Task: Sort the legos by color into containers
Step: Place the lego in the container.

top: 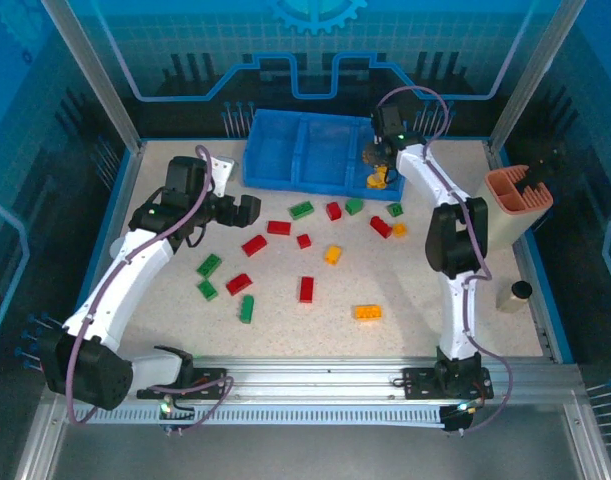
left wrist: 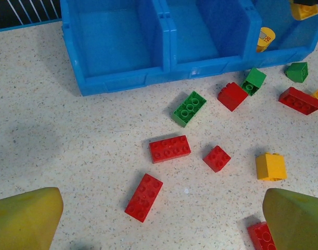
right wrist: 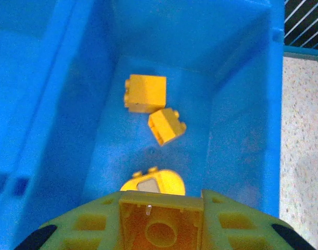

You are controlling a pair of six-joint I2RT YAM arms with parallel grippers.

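My right gripper holds the yellow brick and should next go down a little into the section of the blue tray below. It should release the brick there, because the pieces in that section are yellow too.
Red, green and orange-yellow legos lie scattered on the speckled table, among them a red brick (top: 253, 245), a green one (top: 209, 265) and an orange one (top: 367, 312). The blue tray (top: 285, 150) stands at the back. My right gripper (top: 377, 165) hangs over its right compartment (right wrist: 242, 130), shut on a yellow brick (right wrist: 161, 224) whose hollow underside faces the camera. Two yellow bricks (right wrist: 145, 92) and a rounded yellow piece (right wrist: 153, 182) lie below it. My left gripper (left wrist: 161, 224) stands open above a red brick (left wrist: 143, 197), near another red brick (left wrist: 169, 148) and a green one (left wrist: 189, 108).
A salmon-and-beige tall holder (top: 515, 205) stands at the right edge, with a small bottle (top: 515, 295) in front of it. The tray's left (left wrist: 114, 36) and middle (left wrist: 200, 26) compartments hold nothing. A metal rail (top: 315, 375) runs along the near edge.
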